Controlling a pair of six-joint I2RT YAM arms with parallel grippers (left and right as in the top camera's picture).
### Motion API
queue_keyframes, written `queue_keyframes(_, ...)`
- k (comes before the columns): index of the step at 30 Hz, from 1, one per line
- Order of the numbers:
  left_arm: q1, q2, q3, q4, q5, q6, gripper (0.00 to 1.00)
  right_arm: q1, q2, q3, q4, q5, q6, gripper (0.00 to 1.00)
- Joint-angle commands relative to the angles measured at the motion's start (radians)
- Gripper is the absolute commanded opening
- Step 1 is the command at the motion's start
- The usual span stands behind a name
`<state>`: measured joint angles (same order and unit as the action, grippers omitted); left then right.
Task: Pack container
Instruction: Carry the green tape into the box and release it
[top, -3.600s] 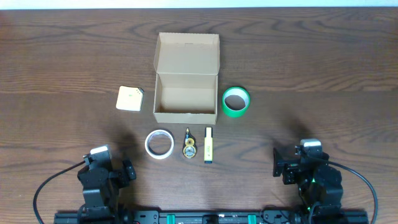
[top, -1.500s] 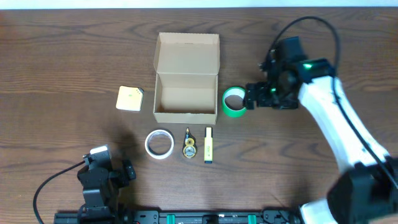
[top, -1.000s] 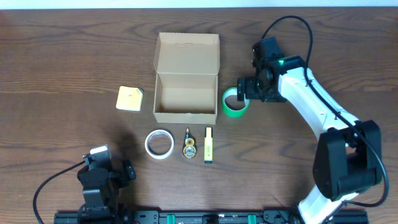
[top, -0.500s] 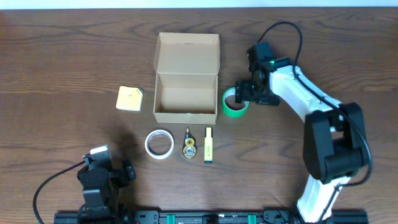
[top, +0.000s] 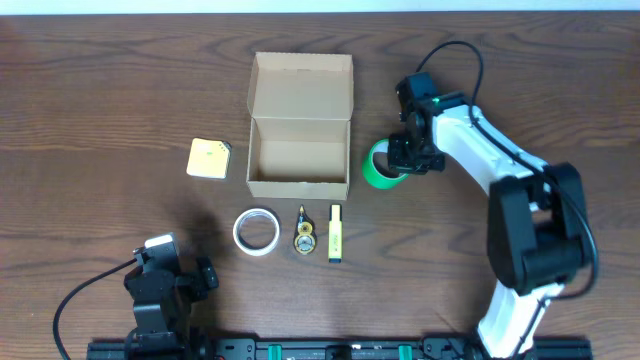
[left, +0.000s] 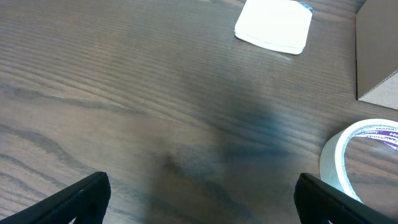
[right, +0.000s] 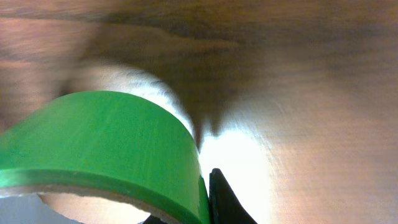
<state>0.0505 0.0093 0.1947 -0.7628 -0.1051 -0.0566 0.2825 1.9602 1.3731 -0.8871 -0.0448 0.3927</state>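
Observation:
I should next move my right gripper up and to the left in the overhead view, over the bare bottom of the container, and let go of the tape roll there, because that bottom is empty.
The container (top: 299, 187), a tan cardboard box, stands open at mid-table with its flap lid folded back and nothing visible inside. Just right of it is a green tape roll (top: 375, 173), tipped up on the side where my right gripper (top: 401, 158) is shut on its wall. In the right wrist view the green tape roll (right: 106, 143) fills the lower left, one dark finger (right: 225, 199) pressed against its outside. My left gripper (left: 202, 202) is open low over bare wood at the front left, holding nothing; its arm (top: 160, 285) sits near the front edge.
A white tape roll (top: 256, 231), a small yellow-and-black item (top: 303, 237) and a yellow highlighter (top: 336, 233) lie in a row in front of the box. A pale-yellow square pad (top: 208, 158) lies left of it. The left wrist view shows the pad (left: 274, 25) and white roll (left: 364, 158).
My right arm reached from the front right to the green roll, and its jaws have shut on the roll's wall. The roll now sits tipped. The left arm has not moved.

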Motion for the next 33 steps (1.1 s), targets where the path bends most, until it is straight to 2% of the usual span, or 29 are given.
queue_keyframes(1, 0.004, -0.005, -0.021, -0.019, -0.006, -0.015, 0.95, 0.023, -0.141, 0.049, -0.014, 0.027, -0.004, 0.01)
queue_keyframes(5, 0.004, -0.005, -0.021, -0.019, -0.006, -0.015, 0.95, 0.093, -0.274, 0.090, -0.026, 0.027, -0.109, 0.01)
queue_keyframes(9, 0.004, -0.005, -0.021, -0.019, -0.006, -0.015, 0.95, 0.186, -0.298, 0.176, -0.041, 0.051, -0.217, 0.01)
queue_keyframes(14, 0.004, -0.005, -0.021, -0.019, -0.006, -0.015, 0.95, 0.296, -0.217, 0.283, -0.026, 0.140, -0.380, 0.01)
queue_keyframes(21, 0.004, -0.005, -0.021, -0.019, -0.006, -0.015, 0.95, 0.339, -0.037, 0.323, -0.024, 0.146, -0.606, 0.01)
queue_keyframes(33, 0.004, -0.005, -0.021, -0.019, -0.006, -0.015, 0.95, 0.348, 0.068, 0.323, 0.004, 0.142, -0.645, 0.01)
